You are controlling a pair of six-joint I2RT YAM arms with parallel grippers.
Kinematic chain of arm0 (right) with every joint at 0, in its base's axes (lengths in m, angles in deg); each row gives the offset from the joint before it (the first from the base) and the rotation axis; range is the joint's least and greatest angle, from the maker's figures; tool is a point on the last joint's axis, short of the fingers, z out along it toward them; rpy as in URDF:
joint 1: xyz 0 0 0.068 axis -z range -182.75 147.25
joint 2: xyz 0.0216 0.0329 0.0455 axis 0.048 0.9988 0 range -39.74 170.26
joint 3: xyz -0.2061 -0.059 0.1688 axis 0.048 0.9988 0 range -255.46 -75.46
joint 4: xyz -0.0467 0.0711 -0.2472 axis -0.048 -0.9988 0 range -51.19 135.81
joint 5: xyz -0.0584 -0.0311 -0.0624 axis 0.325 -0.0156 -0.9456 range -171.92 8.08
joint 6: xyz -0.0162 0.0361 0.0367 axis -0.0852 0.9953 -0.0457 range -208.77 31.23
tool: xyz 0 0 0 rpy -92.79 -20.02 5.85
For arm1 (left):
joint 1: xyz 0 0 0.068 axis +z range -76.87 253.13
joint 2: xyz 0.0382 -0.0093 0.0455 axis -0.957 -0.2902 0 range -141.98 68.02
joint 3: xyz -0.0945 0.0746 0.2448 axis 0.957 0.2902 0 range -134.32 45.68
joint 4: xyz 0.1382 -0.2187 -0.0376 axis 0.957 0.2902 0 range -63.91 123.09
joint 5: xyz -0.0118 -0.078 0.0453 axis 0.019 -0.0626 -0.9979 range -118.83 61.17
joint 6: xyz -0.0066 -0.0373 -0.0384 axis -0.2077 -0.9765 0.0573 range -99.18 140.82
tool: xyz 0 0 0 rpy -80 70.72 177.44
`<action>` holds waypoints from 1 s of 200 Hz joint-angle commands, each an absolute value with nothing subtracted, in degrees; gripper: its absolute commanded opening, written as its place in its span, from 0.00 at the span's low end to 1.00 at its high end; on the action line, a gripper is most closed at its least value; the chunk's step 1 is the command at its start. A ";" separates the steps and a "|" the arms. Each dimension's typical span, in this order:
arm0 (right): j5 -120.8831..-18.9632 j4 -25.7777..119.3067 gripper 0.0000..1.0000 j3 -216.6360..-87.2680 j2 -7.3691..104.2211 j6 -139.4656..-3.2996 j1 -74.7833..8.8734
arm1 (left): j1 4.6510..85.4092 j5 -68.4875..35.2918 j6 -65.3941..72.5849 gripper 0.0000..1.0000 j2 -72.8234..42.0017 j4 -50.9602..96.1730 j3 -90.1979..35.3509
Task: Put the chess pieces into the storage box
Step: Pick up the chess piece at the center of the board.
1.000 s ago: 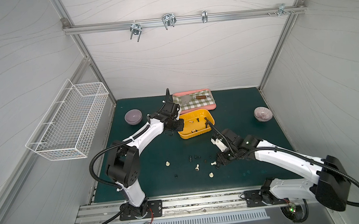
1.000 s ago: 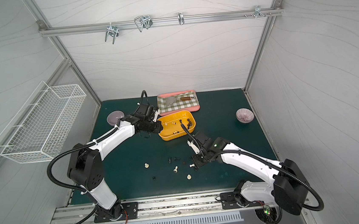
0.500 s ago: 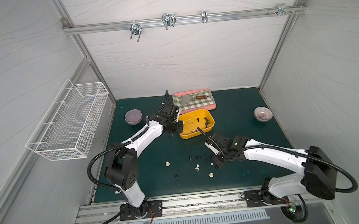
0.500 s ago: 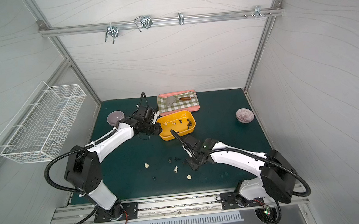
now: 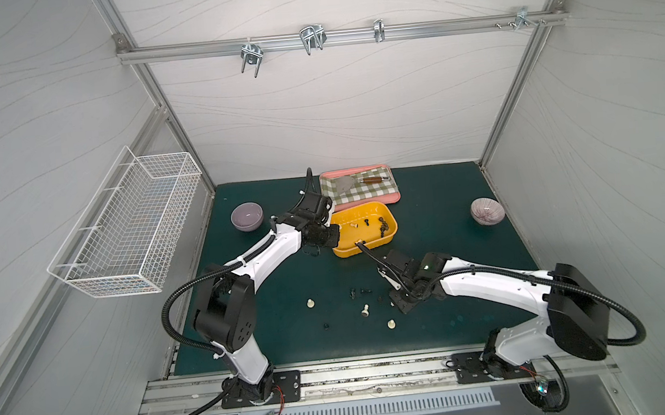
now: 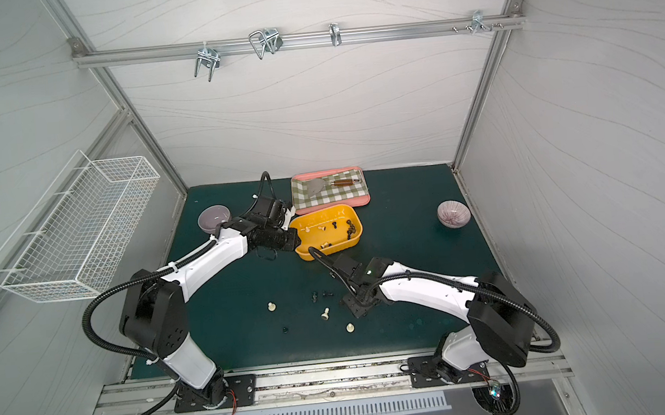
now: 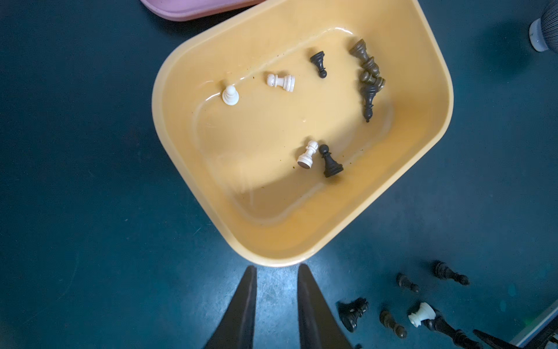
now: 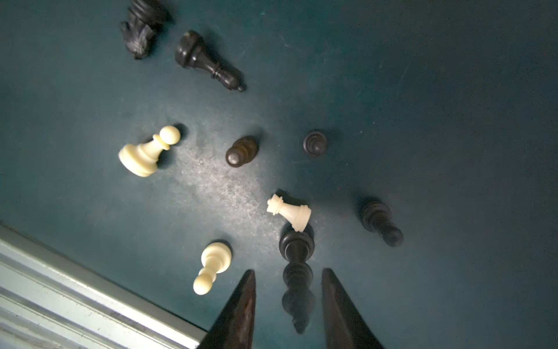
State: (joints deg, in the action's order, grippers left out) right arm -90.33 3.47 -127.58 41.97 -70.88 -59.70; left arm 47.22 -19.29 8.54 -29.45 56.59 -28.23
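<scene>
The tall black piece is below, between the open fingers. My right gripper next lowers them around its middle [image 8: 297,274] and closes clear of the white rook [image 8: 290,211].
The yellow storage box [image 5: 350,240] [image 7: 256,136] holds several chess pieces lying loose: white ones [image 7: 280,82] and a dark cluster [image 7: 368,75]. My left gripper [image 7: 276,269] [image 5: 336,233] hovers at the box's near-left rim, open a little, with nothing between its fingers. More pieces are scattered on the green mat [image 5: 365,310]. My right gripper [image 8: 288,270] [image 5: 397,303] is low over them and open. A tall black piece [image 8: 297,250] stands upright between its fingers, touching neither. A white rook [image 8: 290,211] leans on that piece's base.
A pink tray with a checked cloth and spatula [image 5: 362,185] lies behind the box. A purple bowl [image 5: 246,217] sits far left, a striped bowl [image 5: 487,210] far right. A wire basket [image 5: 131,226] hangs on the left wall. The metal front rail [image 8: 60,287] is close to the right gripper.
My right gripper has slid left and nearer over the loose pieces, and its jaws have widened. The left gripper has stayed by the box.
</scene>
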 commanded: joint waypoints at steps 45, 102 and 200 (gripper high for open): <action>-91.51 0.46 0.37 -128.85 44.60 -69.43 -60.58 | 47.53 -18.32 8.85 0.25 -27.96 55.33 -28.15; -92.16 0.12 0.33 -128.99 45.99 -68.51 -61.02 | 47.52 -18.18 9.04 0.25 -27.83 55.54 -28.06; -93.03 -0.08 0.14 -128.73 46.38 -67.67 -61.51 | 47.47 -17.91 9.13 0.25 -27.50 55.85 -28.06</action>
State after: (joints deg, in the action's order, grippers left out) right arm -92.32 1.83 -128.02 46.00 -68.60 -60.92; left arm 47.22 -18.65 8.63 -29.41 56.59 -28.10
